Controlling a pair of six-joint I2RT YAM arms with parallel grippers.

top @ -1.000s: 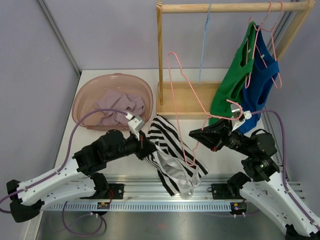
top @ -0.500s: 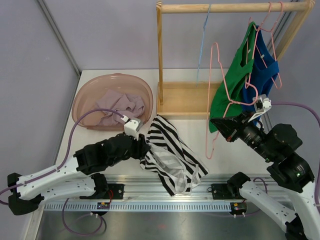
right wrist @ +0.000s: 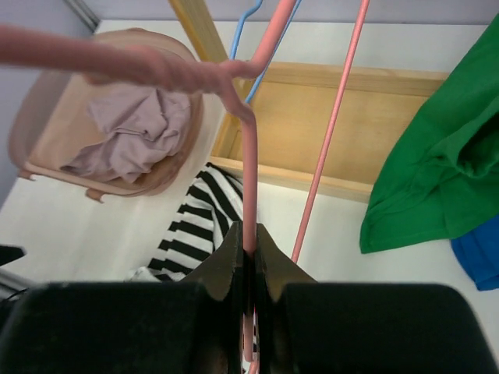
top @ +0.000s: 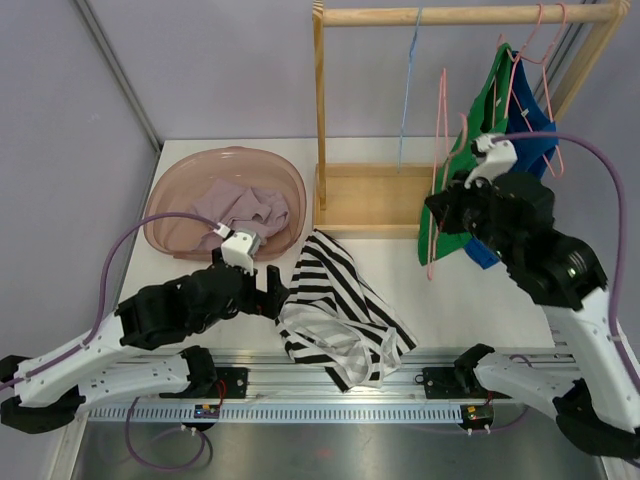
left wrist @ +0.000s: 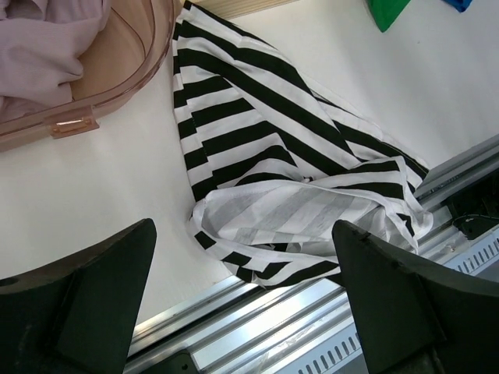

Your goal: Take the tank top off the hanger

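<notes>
The tank top is off, so my right gripper needs to move outward to the rack's top bar (top: 455, 16) and put the pink hanger's hook beside the blue hanger.
The black-and-white striped tank top (top: 340, 305) lies crumpled on the table near the front rail, off the hanger; it also shows in the left wrist view (left wrist: 265, 156) and the right wrist view (right wrist: 195, 226). My left gripper (top: 268, 290) stands open just left of it, with nothing between its wide-apart fingers (left wrist: 245, 312). My right gripper (top: 440, 212) is raised beside the rack and shut (right wrist: 249, 241) on the wire of the bare pink hanger (top: 438, 170) (right wrist: 248, 179), which hangs clear of the tank top.
A pink basin (top: 170, 190) with lilac clothes sits at the back left. The wooden rack (top: 320, 110) holds a blue hanger (top: 405, 90), a green shirt (top: 470, 150) and a blue shirt (top: 525, 150). A metal rail (top: 330, 395) runs along the near edge.
My left gripper opened, let go of the tank top and drew back left. My right arm lifted the pink hanger up and right toward the rack, free of the tank top.
</notes>
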